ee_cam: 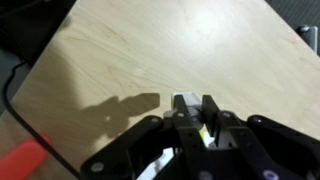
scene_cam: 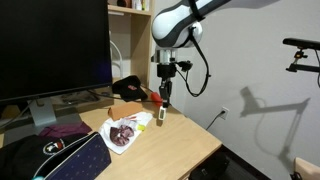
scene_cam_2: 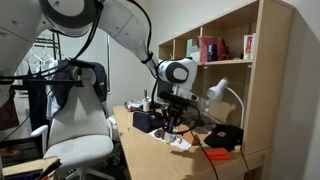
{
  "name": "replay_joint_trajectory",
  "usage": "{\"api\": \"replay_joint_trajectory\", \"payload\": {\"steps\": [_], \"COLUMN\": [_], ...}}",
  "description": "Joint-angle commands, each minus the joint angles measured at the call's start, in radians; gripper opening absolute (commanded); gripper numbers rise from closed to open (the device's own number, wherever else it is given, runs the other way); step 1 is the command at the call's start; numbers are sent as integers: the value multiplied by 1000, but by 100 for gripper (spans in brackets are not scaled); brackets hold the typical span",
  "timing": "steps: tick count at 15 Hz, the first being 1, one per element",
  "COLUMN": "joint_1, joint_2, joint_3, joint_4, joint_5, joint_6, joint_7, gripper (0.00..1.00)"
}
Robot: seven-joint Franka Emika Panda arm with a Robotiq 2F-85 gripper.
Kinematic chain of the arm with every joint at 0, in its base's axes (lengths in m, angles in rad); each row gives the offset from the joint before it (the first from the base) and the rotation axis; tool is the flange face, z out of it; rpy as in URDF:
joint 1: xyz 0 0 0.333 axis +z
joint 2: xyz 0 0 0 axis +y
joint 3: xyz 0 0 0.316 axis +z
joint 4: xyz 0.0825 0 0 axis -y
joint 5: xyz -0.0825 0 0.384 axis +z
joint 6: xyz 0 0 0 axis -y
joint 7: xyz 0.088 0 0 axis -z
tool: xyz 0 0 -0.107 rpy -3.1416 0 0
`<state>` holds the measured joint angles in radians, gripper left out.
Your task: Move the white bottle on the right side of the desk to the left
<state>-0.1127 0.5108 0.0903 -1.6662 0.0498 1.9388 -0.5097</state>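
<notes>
My gripper moves off the bare wood toward the white cloth's open end (scene_cam: 146, 117) (ee_cam: 163, 160) next. It then lowers the bottle there to let go of it, since that patch is clear.
The white bottle (scene_cam: 160, 118) is tiny, with a yellowish label, and hangs upright under my gripper (scene_cam: 165, 101) near the desk's (scene_cam: 188, 140) far edge. In the wrist view my gripper's (ee_cam: 197, 108) fingers are close together on the bottle (ee_cam: 184, 101), whose white end shows past the fingertips. The gripper's shadow falls on the tan desk (ee_cam: 150, 50) to its left. The bottle does not touch the wood. An exterior view shows the gripper (scene_cam_2: 172, 122) low over the desk, the small white bottle hanging from its fingers.
A spread-out white cloth (scene_cam: 122, 132) lies next to the bottle. A small red-orange object (scene_cam: 157, 99) sits just behind the gripper and shows in the wrist view (ee_cam: 20, 158). A monitor (scene_cam: 50, 45), a black bag (scene_cam: 128, 90), a shelf unit (scene_cam_2: 220, 50) and an office chair (scene_cam_2: 75, 120) surround the desk.
</notes>
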Motion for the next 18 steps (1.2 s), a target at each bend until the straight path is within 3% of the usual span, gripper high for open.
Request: {"api": "replay_joint_trajectory", "payload": {"steps": [1, 6, 7, 11, 18], "joint_1": [10, 10, 4, 36, 67], "joint_2": [-9, -2, 6, 68, 222], "joint_3": [-1, -12, -6, -7, -21], "joint_4": [-9, -6, 7, 68, 274], "joint_5": [3, 1, 16, -30, -109], "joint_6": [-3, -2, -6, 1, 7], "joint_7": [-2, 0, -11, -9, 5], "gripper": [22, 22, 12, 12, 12]}}
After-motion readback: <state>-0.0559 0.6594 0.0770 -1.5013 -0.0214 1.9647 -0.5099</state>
